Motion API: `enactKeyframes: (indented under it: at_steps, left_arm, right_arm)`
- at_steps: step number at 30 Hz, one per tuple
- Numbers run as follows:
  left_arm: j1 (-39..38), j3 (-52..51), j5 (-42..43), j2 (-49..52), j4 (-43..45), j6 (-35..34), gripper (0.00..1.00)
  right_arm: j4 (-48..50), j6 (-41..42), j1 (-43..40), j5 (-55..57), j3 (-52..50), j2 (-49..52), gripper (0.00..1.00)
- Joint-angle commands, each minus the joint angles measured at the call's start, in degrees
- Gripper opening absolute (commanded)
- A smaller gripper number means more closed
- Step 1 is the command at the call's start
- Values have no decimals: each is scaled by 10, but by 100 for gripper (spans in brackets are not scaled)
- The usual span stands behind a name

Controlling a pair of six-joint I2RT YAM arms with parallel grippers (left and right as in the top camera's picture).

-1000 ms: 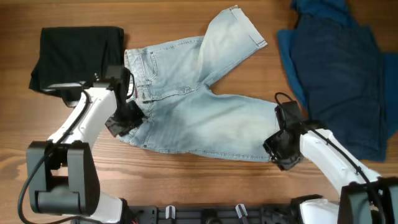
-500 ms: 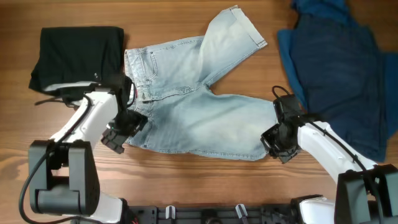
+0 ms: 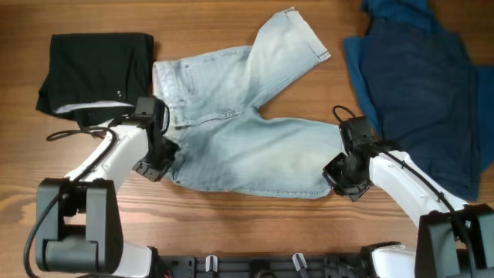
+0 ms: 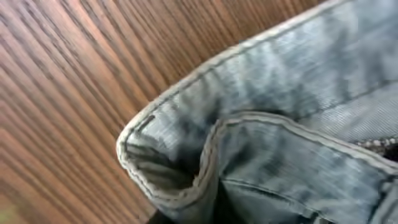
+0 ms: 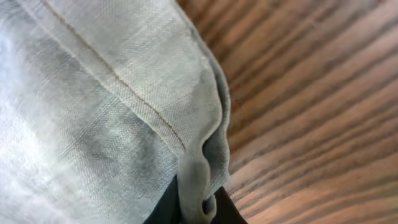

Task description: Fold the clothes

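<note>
The shorts lie spread out, so my left gripper will next carry the waistband end up and outward over the far waistband corner by the black garment and let it go.
The pale-blue denim shorts lie spread across the middle of the table, one leg angled up to the back. My left gripper is shut on the waistband corner at the shorts' front left. My right gripper is shut on the hem of the nearer leg at the front right. A black garment with white trim lies folded at the back left. A dark blue garment lies spread at the back right.
Bare wooden table runs along the front edge below the shorts. A black cable trails from the left arm over the wood.
Both grippers have closed on their corners of the shorts. The waistband corner has lifted and bunched. The right hem has shifted slightly left.
</note>
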Motion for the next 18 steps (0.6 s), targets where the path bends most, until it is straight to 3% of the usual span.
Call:
enactKeyframes:
  at_steps: [1, 8, 18]
  left_arm:
    - [1, -19, -34, 11, 17, -6, 4]
    - [1, -17, -34, -54, 11, 25, 4]
    - [1, -17, -43, -389, -56, 92, 4]
  right_arm:
    - [97, -61, 3, 28, -48, 79, 4]
    - [32, -80, 3, 27, -11, 7, 4]
    - [-162, -81, 1, 61, 50, -262, 4]
